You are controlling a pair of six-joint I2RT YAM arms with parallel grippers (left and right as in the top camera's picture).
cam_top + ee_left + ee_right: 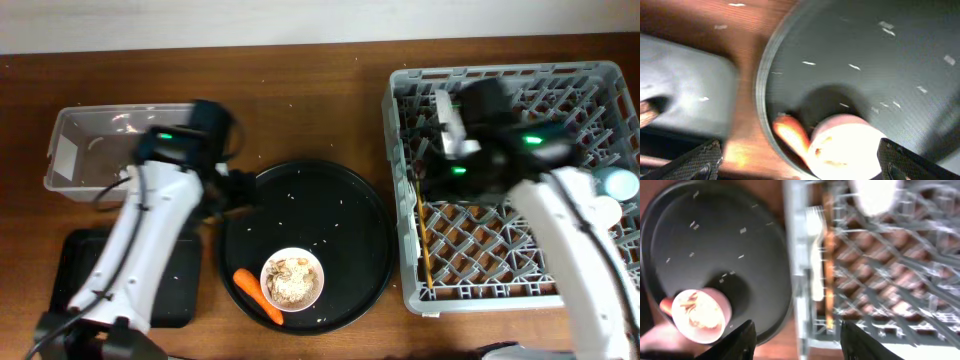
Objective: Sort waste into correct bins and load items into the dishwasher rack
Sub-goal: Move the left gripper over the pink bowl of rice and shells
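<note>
I will next move my left gripper over the round tray and down onto the bowl's clear rack-side rim (pixel 321 276) (pixel 882 142), because the carrot crowds one side of the bowl.
A white bowl (pixel 292 279) of beige food scraps stands on the round black tray (pixel 330 215), with an orange carrot (pixel 258 295) beside it. My left gripper (pixel 232 190) hovers at that tray's left rim, open and empty. In the left wrist view the bowl (pixel 847 150) and carrot (pixel 790 135) lie ahead between my left gripper's (pixel 802 167) fingers, blurred. My right gripper (pixel 428 183) is open over the left wall of the dishwasher rack (pixel 520 80). Chopsticks (pixel 423 240) and a white fork (pixel 814 265) lie inside that wall. Nothing sits between my right gripper's (pixel 800 345) fingers.
The clear tub (pixel 95 125) stands at the back left, and the shallow black tray (pixel 180 285) lies in front of it under my left arm. A small blue cup (pixel 617 184) and a blurred white item (pixel 875 195) sit in the rack. White crumbs dot the round tray.
</note>
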